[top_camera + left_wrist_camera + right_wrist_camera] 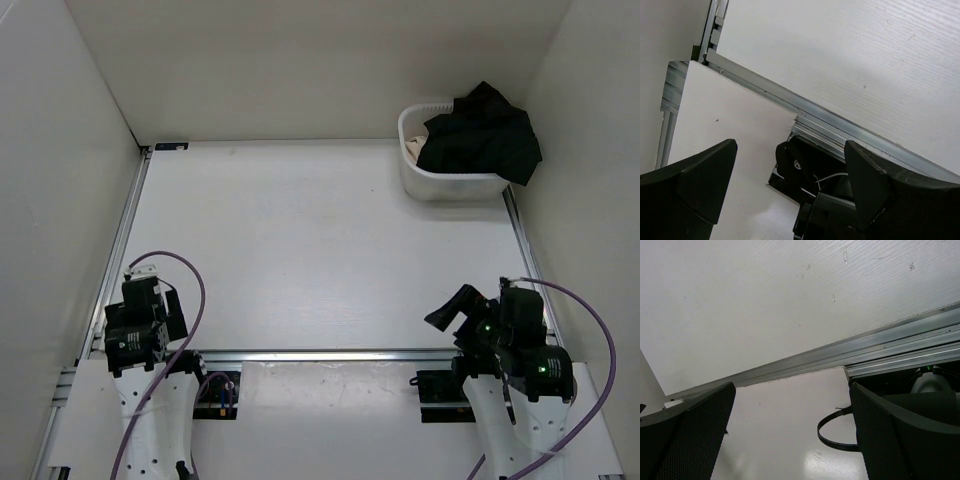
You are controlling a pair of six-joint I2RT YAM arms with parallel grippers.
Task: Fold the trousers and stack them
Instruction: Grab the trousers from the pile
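Observation:
The black trousers heap above the basket's rim, so the robot's right gripper will next move outward over that raised cloth (487, 125) and go down to close.
The black trousers (482, 140) lie bunched in a white basket (440, 184) at the table's far right corner, spilling over its right rim. My left gripper (147, 322) sits folded back over its base at the near left, far from the trousers. In the left wrist view the left gripper (790, 165) stands open with nothing between its black fingers (867, 175). My right gripper (457, 310) rests near its base at the near right. In the right wrist view the right gripper (792, 420) is open and holds nothing between its mesh-textured pads (875, 430).
An aluminium rail (330, 354) runs along the near table edge between the two bases, with more rails down the left and right sides. White walls enclose the table on three sides. Purple cables loop from both arms. A black cable loop (832, 437) lies by the right base.

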